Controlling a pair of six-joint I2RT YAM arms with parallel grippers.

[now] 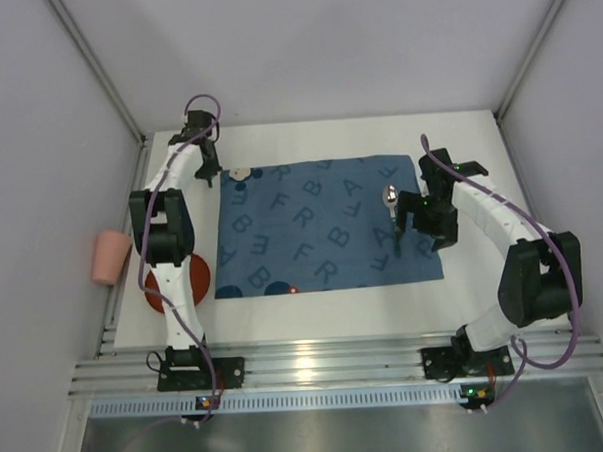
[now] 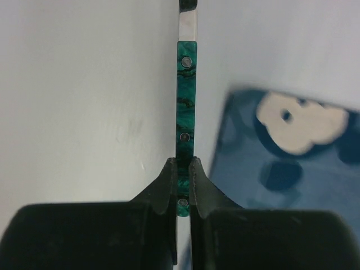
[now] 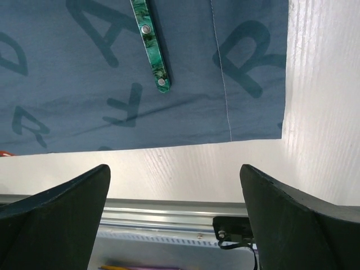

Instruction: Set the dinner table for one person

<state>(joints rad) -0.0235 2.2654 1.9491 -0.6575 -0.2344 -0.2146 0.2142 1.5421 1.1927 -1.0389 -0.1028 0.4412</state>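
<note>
My left gripper moves back and down onto the empty left side of the blue mat by the red plate next and releases the utensil, since the spoon (image 1: 392, 207) occupies the other side of the mat.
The dinner table (image 1: 335, 315) is a white tabletop with a blue letter-printed placemat (image 1: 322, 230) on it. My left gripper (image 1: 207, 162) is at the mat's far left corner. In the left wrist view it (image 2: 181, 164) is shut on the end of a green marbled utensil handle (image 2: 186, 95), which points away over the white top beside the mat's edge (image 2: 292, 169). A spoon (image 1: 392, 207) with a green handle (image 3: 151, 45) lies on the mat's right part. My right gripper (image 1: 419, 221) hovers just right of it and is open and empty (image 3: 174, 169).
A red plate (image 1: 160, 290) lies at the table's left, partly under my left arm. A pink cup (image 1: 111, 256) lies on its side beyond the left edge. The ribbed aluminium rail (image 1: 328, 365) runs along the near edge and also shows in the right wrist view (image 3: 169, 211).
</note>
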